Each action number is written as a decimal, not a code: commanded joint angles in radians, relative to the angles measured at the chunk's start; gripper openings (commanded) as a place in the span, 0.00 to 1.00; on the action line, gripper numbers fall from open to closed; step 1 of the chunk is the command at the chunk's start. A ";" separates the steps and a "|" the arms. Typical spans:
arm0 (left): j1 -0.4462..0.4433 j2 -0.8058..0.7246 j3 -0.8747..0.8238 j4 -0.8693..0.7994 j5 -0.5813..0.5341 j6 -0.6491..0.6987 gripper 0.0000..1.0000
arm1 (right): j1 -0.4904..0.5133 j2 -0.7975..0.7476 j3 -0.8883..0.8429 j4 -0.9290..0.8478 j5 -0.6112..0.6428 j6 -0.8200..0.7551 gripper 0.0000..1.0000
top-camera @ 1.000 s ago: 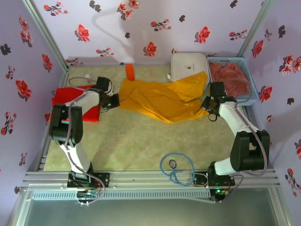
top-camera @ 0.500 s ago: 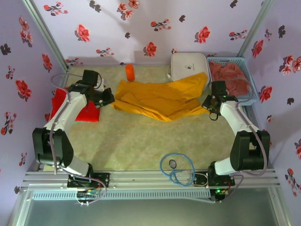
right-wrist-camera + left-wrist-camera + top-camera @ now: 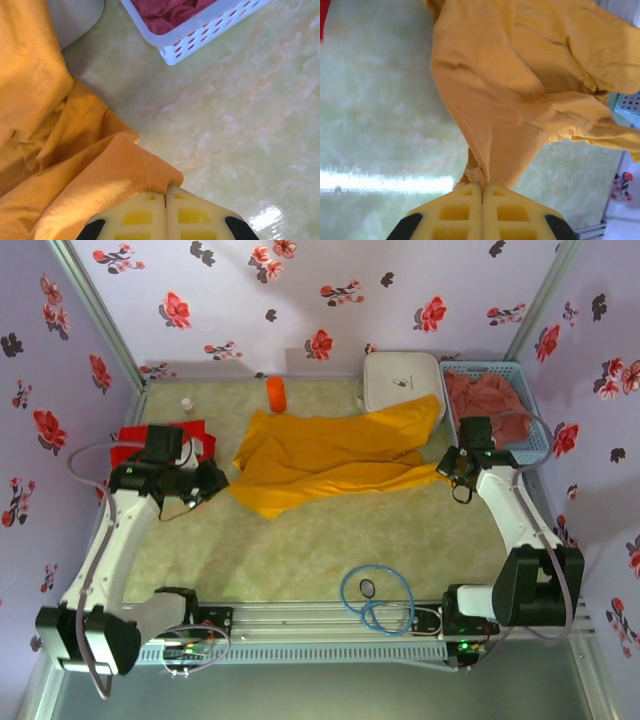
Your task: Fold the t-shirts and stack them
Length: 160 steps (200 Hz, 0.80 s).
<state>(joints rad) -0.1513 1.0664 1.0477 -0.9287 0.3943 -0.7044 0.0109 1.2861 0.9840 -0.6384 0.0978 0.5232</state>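
The right gripper pulls the hem back onto bare tabletop by the blue stethoscope next and lets go of it, because cloth overlaps the white case.
The golden-yellow t-shirt (image 3: 320, 458) lies stretched across the middle of the table between both grippers. My left gripper (image 3: 220, 485) is shut on its left end; the left wrist view has cloth (image 3: 520, 90) pinched between the closed fingers (image 3: 482, 186). My right gripper (image 3: 449, 468) is shut on a stitched hem at the shirt's right end (image 3: 125, 170), the fingers (image 3: 165, 192) closed on it. The bright red t-shirt (image 3: 138, 437) lies at the left edge, partly under the left arm. The reddish-pink t-shirt (image 3: 490, 400) sits bunched in the blue basket (image 3: 538, 425).
A white rounded case (image 3: 400, 378) stands at the back, under the yellow shirt's far corner. An orange cylinder (image 3: 275, 392) and a small bottle (image 3: 187, 403) stand at the back left. A blue stethoscope lies near the front edge.
The left arm has swung outward and toward the near left, pulling the yellow shirt's left end with it. The shirt is now drawn out flatter. The right gripper shifted slightly right.
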 commanded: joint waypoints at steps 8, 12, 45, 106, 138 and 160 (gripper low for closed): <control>0.003 -0.134 -0.088 -0.107 0.021 -0.130 0.00 | -0.006 -0.076 -0.051 -0.082 -0.001 0.000 0.00; 0.003 -0.152 -0.098 -0.123 0.021 -0.137 0.00 | -0.006 -0.083 -0.055 -0.093 -0.003 0.004 0.00; 0.003 -0.276 -0.158 -0.246 0.007 -0.176 0.00 | -0.006 -0.167 -0.096 -0.160 -0.029 0.068 0.00; 0.001 -0.403 -0.133 -0.479 -0.079 -0.239 0.00 | -0.007 -0.279 -0.139 -0.298 0.060 0.146 0.04; 0.002 -0.482 -0.134 -0.594 -0.132 -0.272 0.00 | -0.007 -0.330 -0.185 -0.334 0.013 0.207 0.05; 0.001 -0.541 -0.178 -0.629 -0.135 -0.276 0.08 | -0.006 -0.370 -0.221 -0.355 0.008 0.231 0.11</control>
<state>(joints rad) -0.1513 0.5823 0.8902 -1.4364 0.3058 -0.9493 0.0109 0.9607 0.7998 -0.9272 0.1013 0.6926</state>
